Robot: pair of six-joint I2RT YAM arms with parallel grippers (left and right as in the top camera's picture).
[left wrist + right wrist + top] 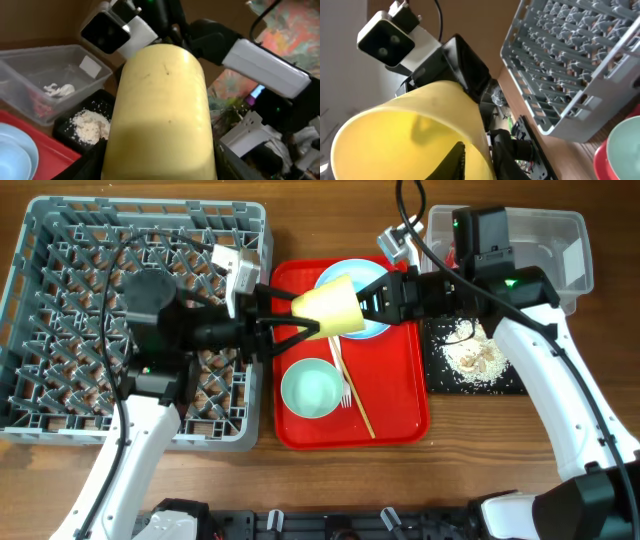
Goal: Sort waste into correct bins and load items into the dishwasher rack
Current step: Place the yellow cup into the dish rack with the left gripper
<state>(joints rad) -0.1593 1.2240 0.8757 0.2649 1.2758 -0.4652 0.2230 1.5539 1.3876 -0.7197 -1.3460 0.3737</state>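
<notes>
Next, my left gripper should swing left in the overhead view, over and down to the rack's near wires, turning the base-held cup rim-down.
The small yellow cup [335,305] hangs on its side above the red tray, held from both ends. My left gripper [308,313] has its fingers pressed against both sides of the cup's narrow base [160,110]. My right gripper [368,298] pinches the cup's rim [410,130], one finger inside and one outside. The pale-blue plate [382,278] lies under the cup. The pale-green bowl [312,388], the chopsticks [355,395] and the fork [346,392] lie on the tray. The grey dishwasher rack [60,310] is at the left.
The flat red tray [400,405] is in the middle. The black tray [440,375] at the right holds beige food scraps [475,358]. The clear tub [560,240] behind it holds a white tissue [57,90] and a red wrapper [35,100].
</notes>
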